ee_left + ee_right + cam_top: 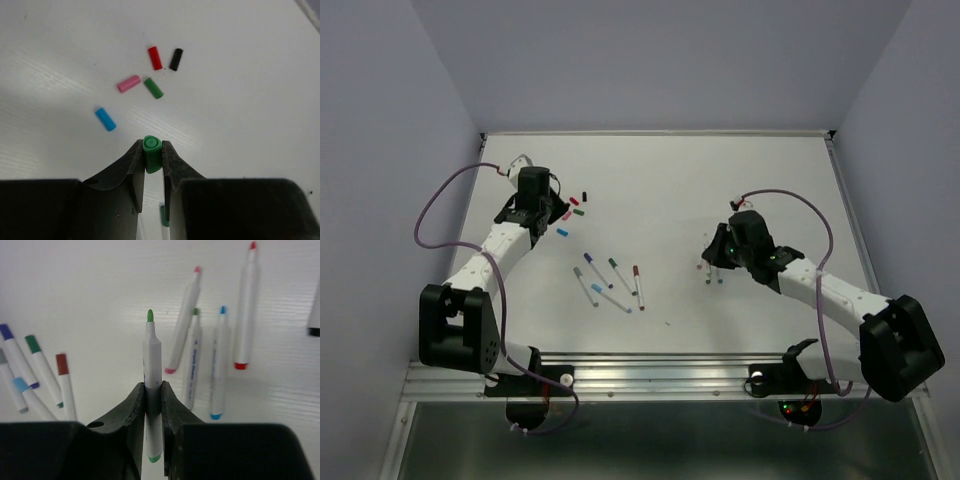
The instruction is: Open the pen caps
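Note:
The table is open between the red-tipped pen and the black-ended one, so the robot's right gripper will next move past the blue-tipped pen and down into that gap.
My left gripper point(151, 146) is shut on a green pen cap point(151, 156), held above the table. Loose pen caps lie beyond it: red point(155, 58), black point(176, 59), pink point(128, 83), green point(153, 88) and blue point(105, 119). My right gripper point(153, 390) is shut on the barrel of an uncapped white pen with a green tip point(152, 347). In the top view the left gripper point(542, 215) is at the far left beside the caps point(575, 210). The right gripper point(715, 250) is right of centre.
Several uncapped pens lie just beyond my right gripper, with pink point(183, 320), green point(192, 355), blue point(219, 365) and red point(246, 305) tips. Several capped pens point(610, 280) lie mid-table; they also show in the right wrist view point(35, 375). Purple cables loop off both arms.

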Available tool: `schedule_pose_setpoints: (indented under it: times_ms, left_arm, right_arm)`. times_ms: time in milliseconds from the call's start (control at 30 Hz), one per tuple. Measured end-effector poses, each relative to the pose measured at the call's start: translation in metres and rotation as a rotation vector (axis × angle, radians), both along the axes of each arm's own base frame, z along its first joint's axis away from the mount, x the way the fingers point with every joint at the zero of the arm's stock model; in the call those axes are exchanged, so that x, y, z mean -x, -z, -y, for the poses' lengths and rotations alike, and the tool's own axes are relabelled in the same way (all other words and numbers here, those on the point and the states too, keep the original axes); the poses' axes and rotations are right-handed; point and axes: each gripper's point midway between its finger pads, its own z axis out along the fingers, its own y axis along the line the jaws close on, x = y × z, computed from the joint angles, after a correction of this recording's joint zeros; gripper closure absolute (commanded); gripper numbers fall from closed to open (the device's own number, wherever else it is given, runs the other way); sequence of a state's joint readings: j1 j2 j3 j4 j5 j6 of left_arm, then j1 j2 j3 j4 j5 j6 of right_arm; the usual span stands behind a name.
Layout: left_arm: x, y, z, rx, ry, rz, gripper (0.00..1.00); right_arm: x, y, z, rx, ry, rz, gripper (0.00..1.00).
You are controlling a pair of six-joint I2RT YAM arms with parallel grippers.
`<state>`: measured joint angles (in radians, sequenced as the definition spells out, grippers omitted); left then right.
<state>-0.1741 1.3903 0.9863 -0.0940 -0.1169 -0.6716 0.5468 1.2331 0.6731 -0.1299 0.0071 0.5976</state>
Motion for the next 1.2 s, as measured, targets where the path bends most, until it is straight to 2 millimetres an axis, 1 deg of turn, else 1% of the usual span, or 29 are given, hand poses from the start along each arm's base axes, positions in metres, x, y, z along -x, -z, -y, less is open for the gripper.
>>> schedule_pose_setpoints:
  times_ms: [33,67,133,167,233,367,467,500,567,600,667,767,800,833,867,900,967,1000,1067,1100,1200]
  left_arm:
    - [0.008,0.014,-0.005,-0.018,-0.016,-0.043,0.98]
    - [0.013,0.023,-0.009,-0.030,-0.027,-0.070,0.97]
    - [0.023,0.039,-0.016,-0.053,-0.045,-0.118,0.97]
    - [0.025,0.044,-0.018,-0.060,-0.050,-0.132,0.97]
    - [0.026,0.055,-0.020,-0.074,-0.059,-0.162,0.97]
    - [0.027,0.080,-0.024,-0.097,-0.071,-0.233,0.97]
    - [0.030,0.095,-0.026,-0.110,-0.072,-0.278,0.96]
    - [0.031,0.097,-0.026,-0.112,-0.072,-0.285,0.94]
    - [0.031,0.101,-0.026,-0.114,-0.072,-0.293,0.92]
    - [0.031,0.102,-0.026,-0.116,-0.071,-0.297,0.87]
    - [0.032,0.104,-0.026,-0.117,-0.070,-0.304,0.86]
    - [0.032,0.109,-0.026,-0.118,-0.067,-0.317,0.84]
    - [0.032,0.111,-0.025,-0.118,-0.065,-0.320,0.79]
    - [0.032,0.113,-0.025,-0.118,-0.062,-0.325,0.79]
    - [0.033,0.114,-0.025,-0.118,-0.061,-0.328,0.79]
    - [0.033,0.115,-0.025,-0.119,-0.060,-0.332,0.74]
    - [0.033,0.119,-0.024,-0.119,-0.058,-0.341,0.72]
    - [0.034,0.120,-0.024,-0.119,-0.057,-0.344,0.66]
    - [0.034,0.122,-0.024,-0.119,-0.054,-0.351,0.64]
    - [0.034,0.123,-0.024,-0.119,-0.053,-0.353,0.57]
    - [0.034,0.124,-0.023,-0.119,-0.049,-0.356,0.55]
  right_arm:
    - [-0.006,0.002,0.008,0.022,0.029,-0.003,0.99]
    - [-0.016,0.004,0.020,0.056,0.071,-0.007,0.99]
    - [-0.026,0.008,0.036,0.100,0.119,-0.012,0.99]
    - [-0.032,0.013,0.046,0.131,0.146,-0.023,0.98]
    - [-0.038,0.023,0.059,0.178,0.175,-0.044,0.96]
    - [-0.040,0.040,0.085,0.271,0.211,-0.089,0.94]
    - [-0.041,0.044,0.100,0.321,0.223,-0.098,0.91]
    - [-0.043,0.043,0.104,0.332,0.227,-0.097,0.90]
    - [-0.047,0.041,0.110,0.354,0.224,-0.087,0.89]
    - [-0.049,0.040,0.110,0.360,0.219,-0.084,0.88]
    - [-0.053,0.040,0.109,0.371,0.205,-0.082,0.88]
    - [-0.055,0.045,0.108,0.387,0.189,-0.094,0.87]
    - [-0.056,0.047,0.109,0.391,0.186,-0.098,0.86]
    - [-0.056,0.050,0.109,0.399,0.180,-0.107,0.85]
    - [-0.056,0.053,0.109,0.403,0.178,-0.113,0.83]
    - [-0.056,0.054,0.109,0.407,0.175,-0.118,0.79]
    - [-0.056,0.057,0.109,0.412,0.172,-0.126,0.71]
    - [-0.056,0.059,0.109,0.414,0.171,-0.130,0.69]
    - [-0.057,0.059,0.109,0.416,0.174,-0.132,0.67]
    - [-0.057,0.059,0.109,0.416,0.174,-0.132,0.62]
    - [-0.057,0.058,0.108,0.412,0.171,-0.133,0.54]
